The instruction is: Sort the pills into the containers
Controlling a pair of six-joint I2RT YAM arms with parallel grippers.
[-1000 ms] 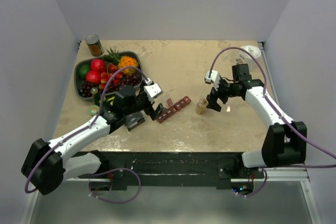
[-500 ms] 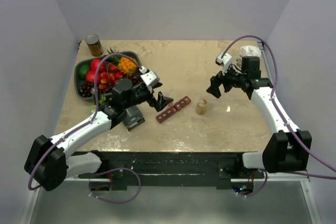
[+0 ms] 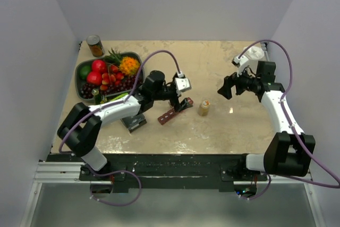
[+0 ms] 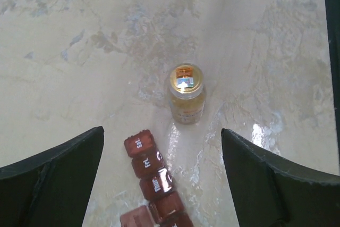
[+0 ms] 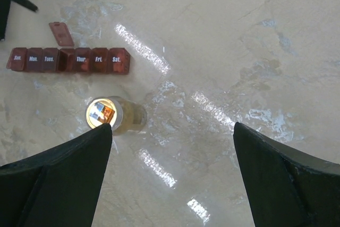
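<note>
The upright bottle's cap is below my left gripper. I will next move that gripper to its right in the top view and lower its open fingers around the cap.
The pills fill a small clear bottle point(image 3: 204, 108) that stands upright on the table, also in the left wrist view point(image 4: 186, 95) and the right wrist view point(image 5: 114, 116). The containers are a dark red strip point(image 3: 175, 110) of day-labelled compartments just left of the bottle point(image 4: 151, 179) point(image 5: 69, 60). One middle lid point(image 5: 62, 34) stands open. My left gripper point(image 3: 178, 99) point(image 4: 162, 131) is open and empty above the strip's bottle-side end. My right gripper point(image 3: 226, 87) point(image 5: 172, 125) is open and empty, raised to the right of the bottle.
A dark bowl of fruit point(image 3: 83, 67) sits at the back left with a brown-labelled tin can point(image 3: 95, 45) behind it. A white cup point(image 3: 254, 53) stands at the back right corner. A small black object point(image 3: 135, 122) lies left of the strip.
My left gripper has swung right, from the strip's left end to over its end near the bottle. My right gripper has drawn back up and to the right, away from the bottle.
</note>
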